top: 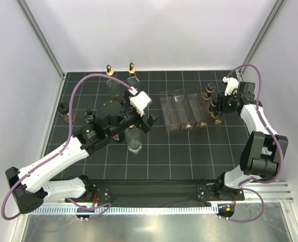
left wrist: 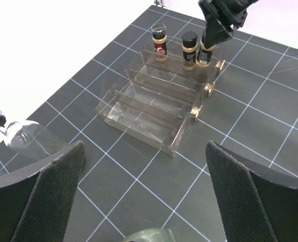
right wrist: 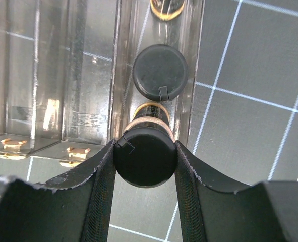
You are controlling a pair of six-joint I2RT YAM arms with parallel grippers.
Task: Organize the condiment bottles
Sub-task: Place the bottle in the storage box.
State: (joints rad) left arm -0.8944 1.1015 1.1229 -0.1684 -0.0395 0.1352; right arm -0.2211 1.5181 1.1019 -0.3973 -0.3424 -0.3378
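I will lower my right gripper slightly over the lane's near end [top: 216, 114] [right wrist: 149, 130] next, then spread its fingers off the cap.
My right gripper [top: 215, 107] is shut on the cap of a small black-capped bottle [right wrist: 145, 156] that stands in the rightmost lane of the clear rack [top: 181, 108]. Two more small bottles [right wrist: 160, 72] stand behind it in that lane. My left gripper [top: 137, 123] is open and empty above a clear bottle [top: 134, 141], whose top shows between the fingers [left wrist: 151, 234]. Two tall gold-topped bottles [top: 110, 75] stand at the back. Two small dark bottles [top: 64, 113] stand at the left. The white-capped sauce bottle is not clearly in view.
The rack's other lanes [left wrist: 143, 108] hold nothing. A gold-topped clear bottle [left wrist: 17, 133] shows at the left of the left wrist view. The black gridded mat [top: 189, 156] covers the table, with white walls around it.
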